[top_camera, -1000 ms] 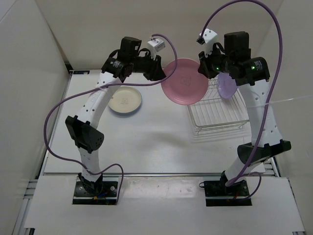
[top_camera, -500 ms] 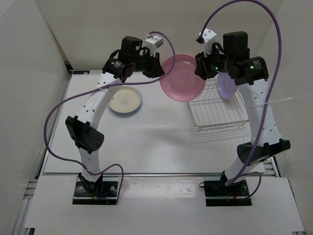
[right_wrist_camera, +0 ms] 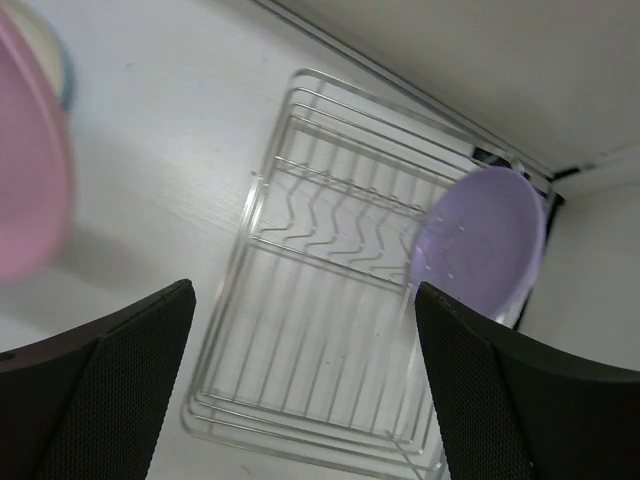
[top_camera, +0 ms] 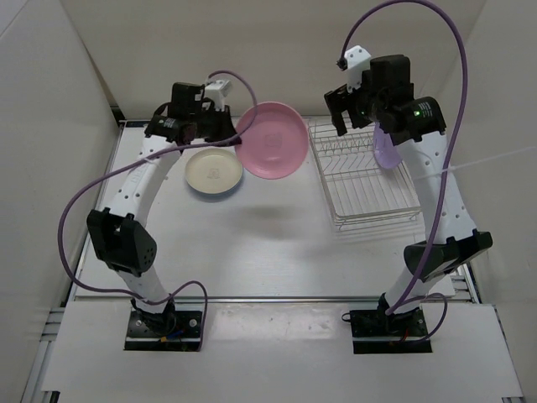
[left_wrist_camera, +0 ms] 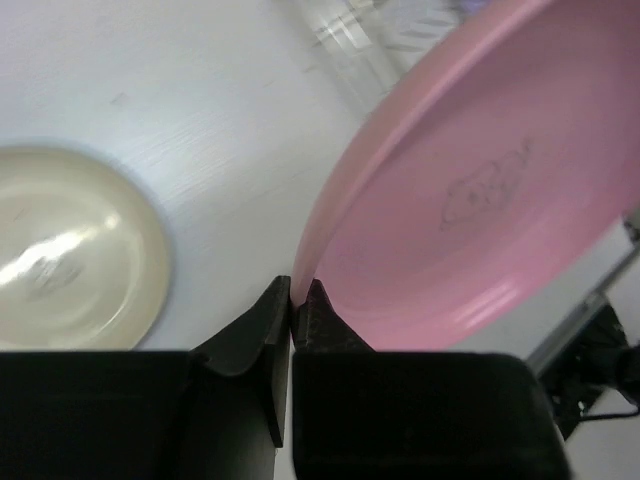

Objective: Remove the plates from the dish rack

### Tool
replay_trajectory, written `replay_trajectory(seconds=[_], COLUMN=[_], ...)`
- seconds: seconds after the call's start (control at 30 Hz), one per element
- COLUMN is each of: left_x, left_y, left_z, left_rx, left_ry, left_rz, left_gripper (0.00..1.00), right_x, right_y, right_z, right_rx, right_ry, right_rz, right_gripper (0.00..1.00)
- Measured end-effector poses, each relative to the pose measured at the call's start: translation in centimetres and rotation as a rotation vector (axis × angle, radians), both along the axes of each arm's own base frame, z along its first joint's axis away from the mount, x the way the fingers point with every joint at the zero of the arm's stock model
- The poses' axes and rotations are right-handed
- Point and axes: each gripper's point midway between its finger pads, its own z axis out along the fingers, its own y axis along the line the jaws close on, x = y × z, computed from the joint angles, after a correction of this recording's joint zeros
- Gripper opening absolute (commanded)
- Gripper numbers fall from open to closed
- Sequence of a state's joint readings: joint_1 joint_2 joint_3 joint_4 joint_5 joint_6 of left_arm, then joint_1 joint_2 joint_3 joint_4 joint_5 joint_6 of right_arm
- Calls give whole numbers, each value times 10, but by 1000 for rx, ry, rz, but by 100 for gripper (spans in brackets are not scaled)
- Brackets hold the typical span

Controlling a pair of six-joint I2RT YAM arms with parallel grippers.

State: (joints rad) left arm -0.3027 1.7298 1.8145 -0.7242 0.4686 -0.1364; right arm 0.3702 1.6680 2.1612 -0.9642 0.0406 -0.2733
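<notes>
My left gripper next moves down and left in the top view to the flat cream plate (top_camera: 214, 170) there, lowers the pink plate (top_camera: 271, 140) onto it and releases.
My left gripper (top_camera: 237, 140) is shut on the left rim of the pink plate (top_camera: 271, 140), holding it tilted in the air between the cream plate and the dish rack (top_camera: 369, 197). In the left wrist view the fingertips (left_wrist_camera: 300, 294) pinch the pink plate's (left_wrist_camera: 480, 180) edge. My right gripper (top_camera: 342, 113) hangs open and empty above the rack's far left end; in its own view the jaws (right_wrist_camera: 303, 288) stand wide over the rack (right_wrist_camera: 320, 340). A purple plate (top_camera: 386, 149) (right_wrist_camera: 480, 245) stands on edge at the rack's right side.
A cream plate (top_camera: 214, 172) (left_wrist_camera: 70, 250) lies flat on the table at the left, with a bluish rim showing under it. White walls close in the table at the back and sides. Purple cables loop over both arms.
The right gripper opened and let go of the pink plate. The left arm swung left with the plate, away from the rack and toward the cream plate.
</notes>
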Motion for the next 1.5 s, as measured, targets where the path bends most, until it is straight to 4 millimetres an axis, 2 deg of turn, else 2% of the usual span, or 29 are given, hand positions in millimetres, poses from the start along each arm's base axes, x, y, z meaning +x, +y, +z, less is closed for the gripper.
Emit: replay_trajectory(seconds=[0.13,0.23,0.33,0.43,0.57,0.73,0.87,1.0,1.3,1.43,1.47,1.5], left_x=[26,38,41,42,46,46,44,43,49,49,49,49], left_y=[87,148,188,209,219,221,221,221,215,209,207,206], left_z=[-50,-77,-94,-108,-129,-167,-185,-196,-205,-209,-210,-210], left_rx=[57,75,80,76,82,116,136,152,162,168,169,170], left_ry=[148,236,299,345,398,491,538,561,571,579,581,582], left_rz=[230,395,502,560,589,599,601,603,589,576,573,570], left_gripper=[11,11,11,11,11,11,11,11,11,20,24,32], right_x=[11,14,15,15,15,16,15,13,9,9,9,9], right_y=[-28,-35,-37,-38,-40,-41,-42,-43,-44,-44,-44,-44], right_z=[2,4,6,6,6,7,8,11,17,17,17,17], right_rx=[-45,-62,-71,-76,-82,-90,-92,-90,-85,-85,-85,-85], right_ry=[-26,-41,-49,-52,-55,-57,-61,-69,-82,-82,-82,-82], right_rz=[-111,-143,-152,-154,-158,-162,-164,-164,-164,-164,-165,-165], right_gripper=[95,95,95,95,95,95,95,95,95,95,95,95])
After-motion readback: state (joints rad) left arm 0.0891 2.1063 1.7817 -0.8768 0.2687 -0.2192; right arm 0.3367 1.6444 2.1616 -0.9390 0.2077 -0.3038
